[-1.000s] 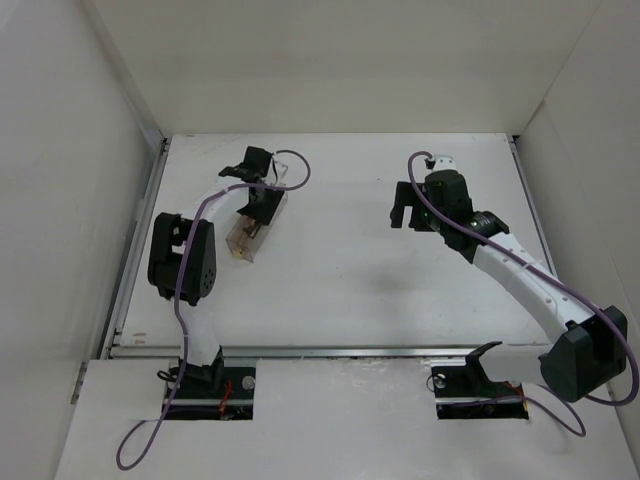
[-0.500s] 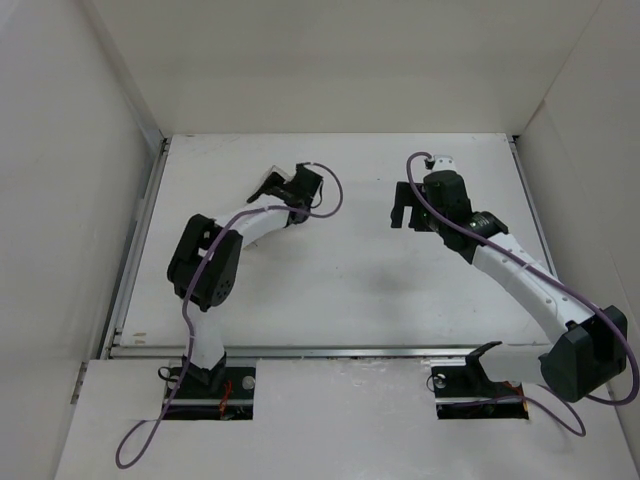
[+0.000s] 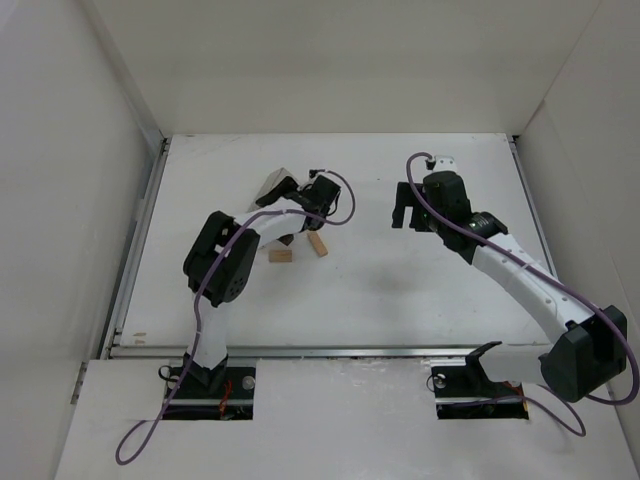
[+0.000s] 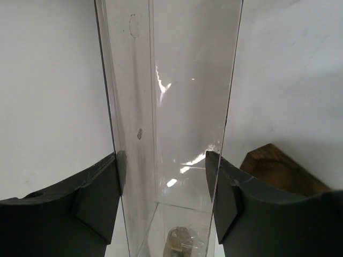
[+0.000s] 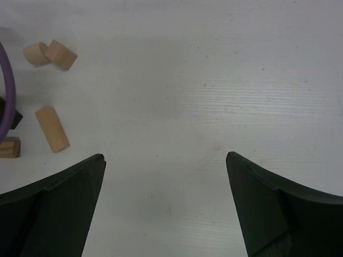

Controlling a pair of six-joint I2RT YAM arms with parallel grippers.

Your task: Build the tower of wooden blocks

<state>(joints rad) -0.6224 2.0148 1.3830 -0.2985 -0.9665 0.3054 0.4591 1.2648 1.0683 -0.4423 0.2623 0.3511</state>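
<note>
I should next move my right gripper left in the top view, lower it and turn it over the long pale tan block point(image 3: 317, 243), which lies slanted to my open fingers.
My left gripper point(image 3: 297, 200) is shut on the clear plastic box point(image 3: 277, 186), which it holds tipped above the table left of centre. In the left wrist view the box point(image 4: 177, 96) sits between the two fingers, with a dark brown block point(image 4: 278, 170) on the table to its right. Loose pale tan blocks lie on the table just below the gripper: one point(image 3: 280, 256) and another point(image 3: 318, 245). No stacked tower shows. The right wrist view shows several pale blocks point(image 5: 52, 128) at its left edge. My right gripper point(image 3: 406, 214) is open and empty, hovering to the right of the blocks.
White walls close the table point(image 3: 400, 290) in at the back and on both sides. A purple cable point(image 3: 340, 205) loops off the left wrist, and it shows at the left edge of the right wrist view point(image 5: 7, 91).
My left arm has swung right and toward the centre with the clear box and tipped it. Wooden blocks that were inside now lie loose on the table. The right arm has not moved.
</note>
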